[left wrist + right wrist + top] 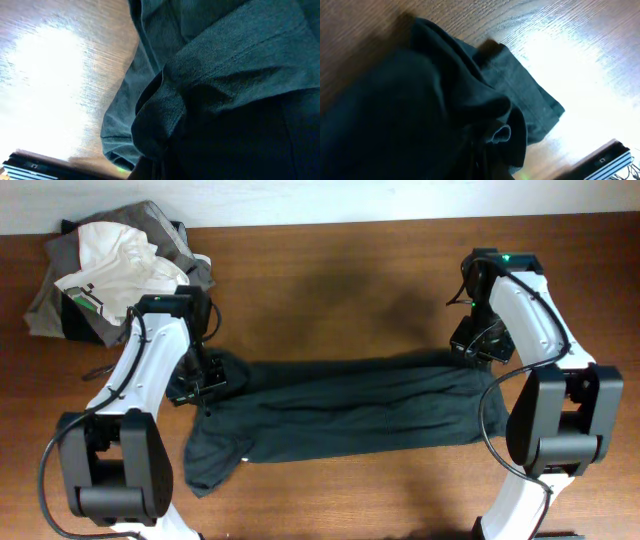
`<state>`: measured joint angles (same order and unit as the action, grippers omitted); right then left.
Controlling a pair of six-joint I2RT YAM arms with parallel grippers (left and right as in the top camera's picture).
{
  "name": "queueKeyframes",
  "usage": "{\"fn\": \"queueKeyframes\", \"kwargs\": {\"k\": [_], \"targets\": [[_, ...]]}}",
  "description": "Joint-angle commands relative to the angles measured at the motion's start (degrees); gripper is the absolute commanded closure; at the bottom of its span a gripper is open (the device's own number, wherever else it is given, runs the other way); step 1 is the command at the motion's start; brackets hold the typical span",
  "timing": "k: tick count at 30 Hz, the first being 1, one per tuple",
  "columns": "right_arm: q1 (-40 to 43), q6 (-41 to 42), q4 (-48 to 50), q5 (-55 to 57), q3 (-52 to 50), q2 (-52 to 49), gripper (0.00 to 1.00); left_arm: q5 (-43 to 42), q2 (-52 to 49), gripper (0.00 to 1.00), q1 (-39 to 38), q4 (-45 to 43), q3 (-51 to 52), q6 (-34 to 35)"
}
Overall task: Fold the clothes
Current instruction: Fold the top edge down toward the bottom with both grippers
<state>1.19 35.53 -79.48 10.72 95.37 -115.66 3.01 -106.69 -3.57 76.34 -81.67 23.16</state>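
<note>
My right gripper moves back over the near part of the T-shirt's end (460, 396) next and releases the gathered cloth. The T-shirt already lies stretched across the table.
The clothes are one dark slate-teal T-shirt (340, 408), stretched in a long band across the wooden table. My left gripper (205, 376) is shut on its bunched left end, and a loose flap hangs down toward the front edge. My right gripper (470, 345) is shut on the right end. In the left wrist view the dark fabric (225, 90) fills most of the picture and folds into the jaws at the bottom. The right wrist view shows the cloth (435, 105) gathered into the jaws, with a hemmed corner lying on the wood.
A pile of grey clothes (60, 290) with a white garment (120, 260) on top lies at the back left corner, close behind my left arm. The table's far edge (350, 222) runs along a white wall.
</note>
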Motion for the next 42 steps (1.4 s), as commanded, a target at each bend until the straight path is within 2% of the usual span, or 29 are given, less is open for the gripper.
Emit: {"fn": "queueKeyframes", "kwargs": {"k": [1,2,11,12,13,14,15,16,22,23,24,25,26,27,28,32,36,40,42], "targets": [[0.33,0.28,0.28,3.34,-1.11,2.1,0.96,1.29,1.29,0.96,0.35,0.76,4.04,-0.11],[0.33,0.15,0.46,3.52,-1.64,2.1,0.96,1.27,1.29,0.78,0.35,0.68,5.35,-0.09],[0.33,-1.88,-3.32,5.07,-3.21,2.1,0.96,0.9,1.29,0.77,0.35,0.92,9.6,-0.11],[0.33,-1.9,-4.57,6.54,-3.21,2.1,0.82,0.9,1.29,0.77,0.37,0.94,9.6,-0.11],[0.33,-2.08,-6.03,8.0,-3.21,2.1,0.42,0.9,1.29,0.77,0.37,0.96,9.6,-0.11],[0.35,-2.1,-7.23,8.96,-3.21,2.1,0.2,0.92,1.29,0.77,0.35,1.11,9.6,-0.11],[0.35,-2.08,-7.5,9.11,-3.21,2.1,0.05,1.09,1.31,0.77,0.37,1.09,9.57,-0.11],[0.39,-2.08,-7.48,9.16,-3.21,2.1,0.01,1.53,1.42,0.77,0.37,1.03,9.51,-0.09],[2.86,-2.82,-5.03,9.42,-3.17,2.12,0.01,1.44,10.27,0.78,0.35,0.83,5.01,1.64],[4.85,-10.8,-2.16,0.04,-3.17,2.12,0.05,0.48,13.38,0.77,-0.17,-0.98,4.81,1.57],[5.68,-18.86,-0.5,-8.68,-3.17,2.12,0.14,-1.51,14.71,0.77,-0.94,-2.67,4.81,0.72],[6.01,-26.6,0.72,-19.74,-3.17,2.12,0.28,-5.4,14.91,0.78,-2.14,-4.85,4.81,-1.22],[5.9,-31.54,0.9,-26.8,-3.19,2.1,0.54,-8.17,14.64,0.78,-3.1,-6.56,4.98,-2.71],[5.33,-35.19,0.63,-32.0,-3.23,2.1,0.89,-11.13,14.36,0.83,-4.35,-8.63,5.31,-4.44],[4.33,-35.52,0.02,-33.07,-3.23,2.1,0.96,-12.87,13.97,0.85,-5.95,-10.47,5.73,-4.83],[0.66,-34.23,0.92,-30.1,-7.43,2.1,0.96,-13.99,9.42,0.86,-10.1,-11.56,5.77,-4.83],[1.46,-31.41,7.63,-29.38,-16.52,2.1,0.96,-14.67,1.14,0.95,-10.51,-15.5,5.77,-6.75],[1.62,-28.74,9.14,-25.31,-20.04,2.1,0.96,-14.99,-5.05,0.98,-10.4,-13.66,5.77,-6.1],[1.75,-25.38,9.7,-19.8,-21.0,2.1,0.96,-11.19,-8.09,0.98,-9.64,-10.84,5.77,-5.88]]}}
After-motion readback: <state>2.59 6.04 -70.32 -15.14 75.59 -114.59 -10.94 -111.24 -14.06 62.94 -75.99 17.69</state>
